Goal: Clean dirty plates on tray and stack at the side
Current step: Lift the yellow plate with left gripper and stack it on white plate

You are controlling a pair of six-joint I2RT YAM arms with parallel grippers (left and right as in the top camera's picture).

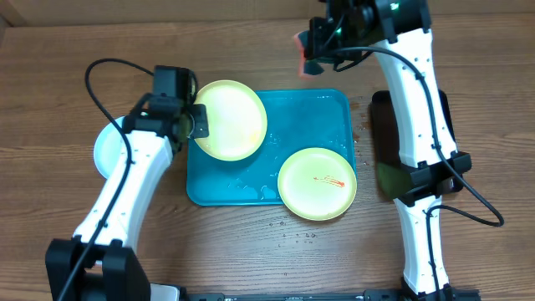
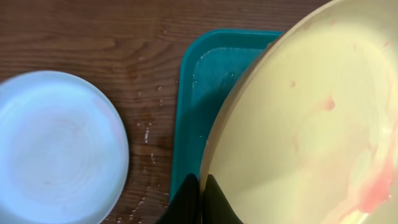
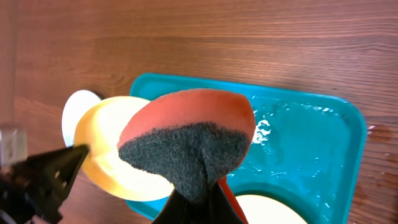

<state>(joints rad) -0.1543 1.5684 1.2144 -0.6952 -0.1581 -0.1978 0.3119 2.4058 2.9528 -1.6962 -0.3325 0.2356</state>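
Observation:
Next, my left gripper carries the yellow-green plate's rim to the left in the overhead view, then down onto the light blue plate (image 1: 107,150) (image 2: 59,148), since it lies beside the tray.
My left gripper (image 1: 199,121) is shut on the rim of a yellow-green plate (image 1: 230,119) and holds it tilted over the left part of the teal tray (image 1: 313,125). In the left wrist view that plate (image 2: 311,124) shows faint red smears, with my fingers (image 2: 202,186) pinching its edge. A second yellow-green plate (image 1: 317,183) with a red smear lies on the tray's front right corner. The light blue plate (image 1: 107,150) lies on the table left of the tray. My right gripper (image 1: 311,60) is shut on an orange and grey sponge (image 3: 189,137), high above the tray's far edge.
A narrow black tray (image 1: 386,138) lies right of the teal tray, partly under my right arm. Water drops spot the wood in front of the tray (image 1: 297,237) and by its left rim (image 2: 149,134). The teal tray's floor is wet (image 3: 298,143).

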